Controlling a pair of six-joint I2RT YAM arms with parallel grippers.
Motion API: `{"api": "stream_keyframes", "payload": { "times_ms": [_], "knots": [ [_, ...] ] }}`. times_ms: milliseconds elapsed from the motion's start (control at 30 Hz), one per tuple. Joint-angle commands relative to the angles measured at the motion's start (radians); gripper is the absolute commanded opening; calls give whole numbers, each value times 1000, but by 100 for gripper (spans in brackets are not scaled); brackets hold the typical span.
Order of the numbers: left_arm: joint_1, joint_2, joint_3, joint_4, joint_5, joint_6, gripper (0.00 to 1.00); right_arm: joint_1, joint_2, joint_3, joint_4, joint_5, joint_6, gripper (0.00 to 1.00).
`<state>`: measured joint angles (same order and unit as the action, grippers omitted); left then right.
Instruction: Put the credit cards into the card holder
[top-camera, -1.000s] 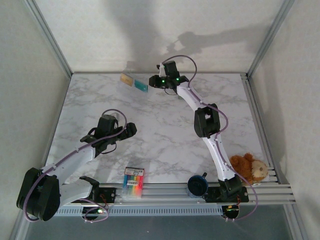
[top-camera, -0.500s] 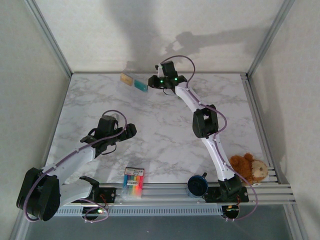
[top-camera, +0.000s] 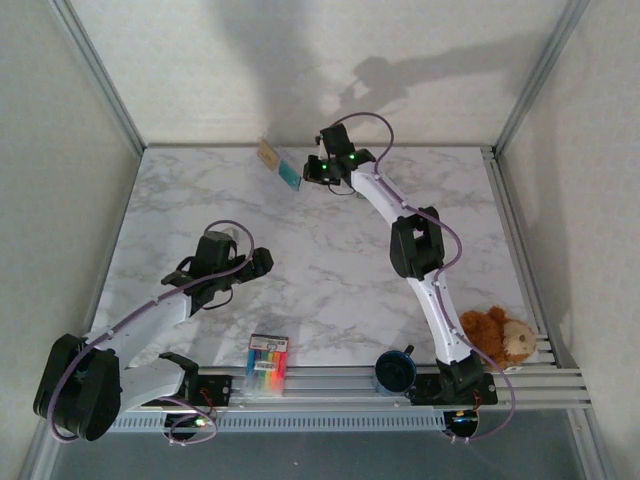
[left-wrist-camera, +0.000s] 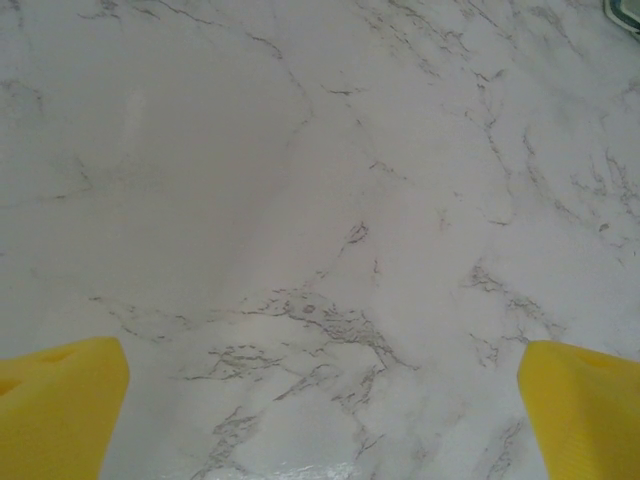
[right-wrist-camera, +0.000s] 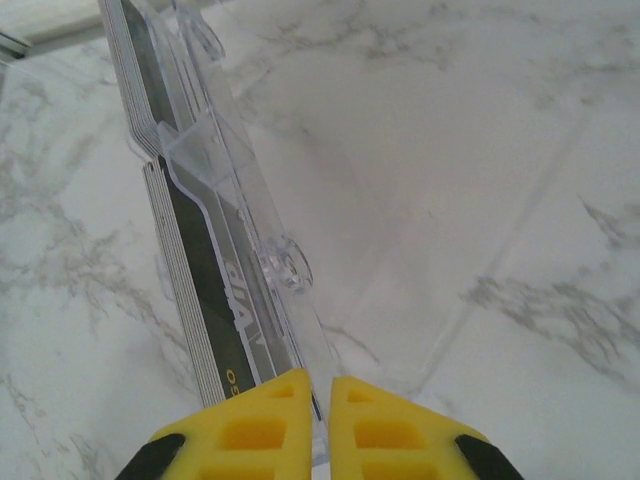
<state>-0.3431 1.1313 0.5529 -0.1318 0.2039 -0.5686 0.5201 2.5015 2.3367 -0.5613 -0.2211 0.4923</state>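
Observation:
The right gripper draws the case's near end back toward my base next, clear of the wall, and releases it, since open marble lies there.
The credit cards are a stack stood on edge inside a clear plastic case. In the top view they appear as a tan and teal strip tilted up at the back of the table. My right gripper is shut on the near end of the case; from above, that gripper is at the back centre. My left gripper hovers over bare marble at left centre, and its wrist view has the gripper open, with one yellow pad at each lower corner. The case is in the right wrist view.
A pack of coloured markers lies at the front edge. A blue mug and a teddy bear sit by the right arm's base. Metal posts and white walls close in the marble table.
My right gripper has closed on the clear case, shifting it slightly right. The left arm has not moved.

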Motion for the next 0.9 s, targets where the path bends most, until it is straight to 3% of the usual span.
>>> {"api": "stream_keyframes", "payload": {
  "times_ms": [0,367,600,867],
  "knots": [
    [10,-7,3,15,-27,6,100,21,-125,-135,-84,75,16,0],
    [9,9,3,56,-21,0,100,40,-460,-625,60,202,0,0],
    [4,86,17,127,11,-14,100,39,-593,-790,70,274,-29,0],
    [-17,135,58,148,15,-35,100,38,-679,-853,30,216,-86,0]
  ]
}}
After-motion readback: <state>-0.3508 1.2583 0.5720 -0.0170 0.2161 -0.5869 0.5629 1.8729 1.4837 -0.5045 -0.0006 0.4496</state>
